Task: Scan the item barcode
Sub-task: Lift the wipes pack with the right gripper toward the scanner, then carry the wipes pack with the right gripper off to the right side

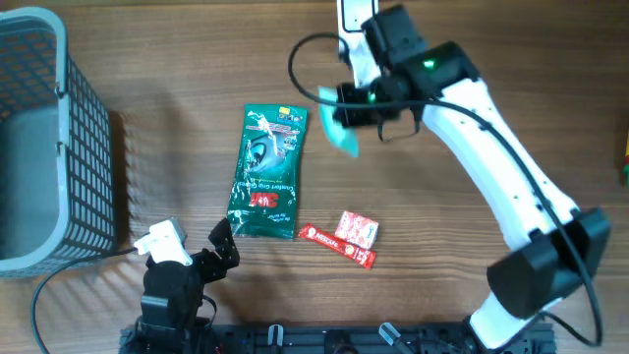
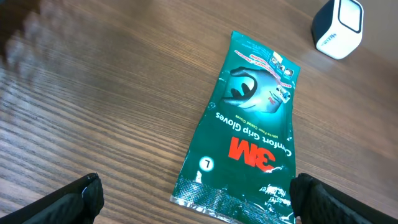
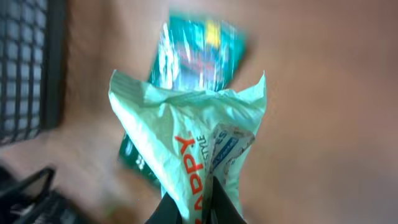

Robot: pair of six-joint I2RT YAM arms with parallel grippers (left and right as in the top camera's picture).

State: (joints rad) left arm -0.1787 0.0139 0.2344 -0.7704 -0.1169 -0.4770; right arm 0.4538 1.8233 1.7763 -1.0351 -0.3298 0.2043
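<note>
Bare wood shows beside the table's edge, so I should next swing my right gripper outward over the scanner, then move it to the right in the overhead view and down there.
My right gripper is shut on the bottom edge of a mint-green packet with orange lettering. It holds the packet in the air over the far middle of the table. A white and dark-blue scanner stands at the far edge, partly hidden behind the right arm in the overhead view. My left gripper stands open low at the near edge. Its black fingers flank the near end of a dark green 3M gloves pack, apart from it.
The green gloves pack lies flat mid-table. A small red-and-white packet and a red bar lie to its right. A grey wire basket fills the left side. The right arm crosses the right half of the table.
</note>
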